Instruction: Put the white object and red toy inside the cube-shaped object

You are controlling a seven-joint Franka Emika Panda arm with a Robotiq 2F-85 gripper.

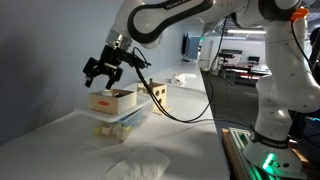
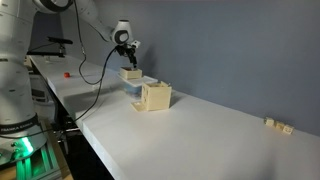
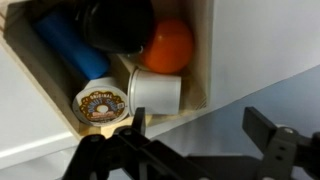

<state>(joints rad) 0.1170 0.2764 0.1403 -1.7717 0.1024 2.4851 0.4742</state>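
Observation:
The white cup point(image 3: 155, 93) lies down inside the tray's sides, so my gripper will next move over it from the tray's edge and lower its open fingers astride it.
My gripper point(image 3: 200, 128) is open and empty. It hovers over the edge of a wooden tray point(image 3: 203, 60). In the tray lie a white cup point(image 3: 155, 93), an orange-red ball point(image 3: 168, 45), a blue cylinder point(image 3: 68, 48), a black object point(image 3: 118, 22) and a pod with a printed lid point(image 3: 100, 105). In both exterior views the gripper point(image 1: 103, 68) point(image 2: 128, 52) is just above the tray point(image 1: 112, 99) point(image 2: 131, 74). The small light-wood cube with cut-out holes point(image 1: 157, 93) point(image 2: 155, 96) stands on the table beside the tray, apart from the gripper.
The tray rests on a clear plastic tub point(image 1: 122, 120) point(image 2: 136, 88). A crumpled white cloth point(image 1: 135, 168) lies near the table's front edge. Small wooden pieces point(image 2: 278, 125) sit far along the table. A black cable point(image 1: 180, 110) hangs from the arm.

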